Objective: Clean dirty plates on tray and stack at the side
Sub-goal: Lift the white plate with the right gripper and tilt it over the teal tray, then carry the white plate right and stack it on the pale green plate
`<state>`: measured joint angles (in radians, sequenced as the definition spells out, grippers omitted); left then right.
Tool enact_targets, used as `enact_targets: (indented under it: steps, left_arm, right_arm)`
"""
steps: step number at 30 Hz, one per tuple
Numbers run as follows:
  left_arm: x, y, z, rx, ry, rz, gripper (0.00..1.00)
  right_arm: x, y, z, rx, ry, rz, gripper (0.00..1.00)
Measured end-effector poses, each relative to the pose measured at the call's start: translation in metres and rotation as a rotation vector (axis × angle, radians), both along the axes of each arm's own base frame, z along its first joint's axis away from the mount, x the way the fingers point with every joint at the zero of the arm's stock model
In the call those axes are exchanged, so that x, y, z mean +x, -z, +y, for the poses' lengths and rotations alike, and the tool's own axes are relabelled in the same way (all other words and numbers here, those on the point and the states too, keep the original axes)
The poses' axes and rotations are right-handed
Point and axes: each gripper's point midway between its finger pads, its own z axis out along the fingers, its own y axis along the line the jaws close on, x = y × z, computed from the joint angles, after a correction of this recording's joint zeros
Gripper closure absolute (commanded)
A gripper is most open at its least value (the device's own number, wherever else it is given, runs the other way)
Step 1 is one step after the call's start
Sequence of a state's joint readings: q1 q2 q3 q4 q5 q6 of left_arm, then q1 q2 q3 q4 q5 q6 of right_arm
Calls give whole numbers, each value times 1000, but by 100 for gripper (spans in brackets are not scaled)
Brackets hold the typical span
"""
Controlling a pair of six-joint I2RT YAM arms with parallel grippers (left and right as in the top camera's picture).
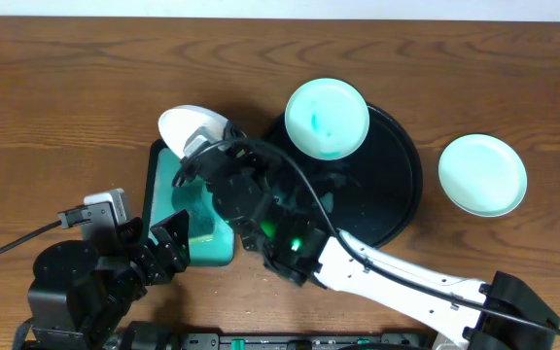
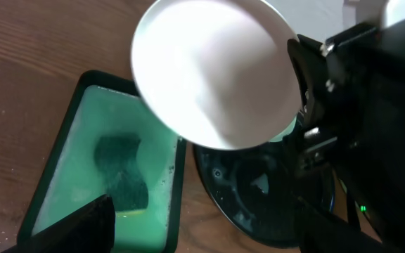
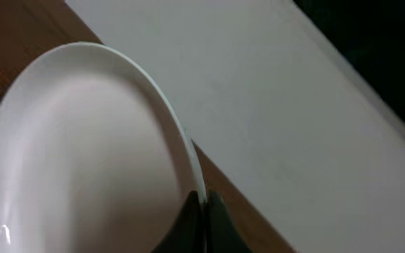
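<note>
My right gripper should next swing the white plate across the tray, put it down on the unsmeared mint-green plate and let go, because that mint-green plate is beside the tray [image 1: 397, 185].
My right gripper [image 3: 204, 200] is shut on the rim of the white plate [image 1: 188, 126], holding it tilted above the far end of the teal basin; the plate also shows in the left wrist view [image 2: 213, 70] and the right wrist view [image 3: 83, 154]. A mint-green plate with teal smears [image 1: 328, 118] lies on the far rim of the black tray [image 1: 397, 185]. Another mint-green plate [image 1: 482, 174] lies on the table right of the tray. My left gripper [image 2: 202, 228] is open and empty near the basin's near end.
The teal rectangular basin [image 1: 156, 190] holds greenish soapy water and a dark sponge [image 2: 121, 169]. The right arm crosses over the tray's left side. Bare wooden table lies to the far left and far right.
</note>
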<state>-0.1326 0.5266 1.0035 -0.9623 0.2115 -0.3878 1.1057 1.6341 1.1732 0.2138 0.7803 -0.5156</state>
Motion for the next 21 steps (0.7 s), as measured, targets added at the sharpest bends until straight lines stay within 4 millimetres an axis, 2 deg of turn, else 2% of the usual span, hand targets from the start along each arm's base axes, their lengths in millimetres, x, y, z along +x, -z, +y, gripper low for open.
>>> enact_targets:
  steps: [5, 7, 9, 13, 15, 18, 21]
  left_arm:
    - [0, 0, 0, 0, 0, -1, 19]
    - [0, 0, 0, 0, 0, 0, 19]
    - [0, 0, 0, 0, 0, -1, 19]
    - [0, 0, 0, 0, 0, -1, 19]
    - [0, 0, 0, 0, 0, -1, 19]
    - [0, 0, 0, 0, 0, -1, 19]
    - [0, -1, 0, 0, 0, -3, 19]
  right_arm:
    - [-11, 0, 9, -55, -36, -20, 99]
    - [-10, 5, 6, -10, -17, 15, 99]
    - [-4, 18, -3, 48, 23, 89, 99]
    - [18, 67, -30, 243, 87, 380, 99]
    - [31, 82, -37, 382, 61, 547, 99]
    - [44, 89, -45, 571, -9, 755, 99]
    - [54, 89, -64, 734, -57, 936, 99]
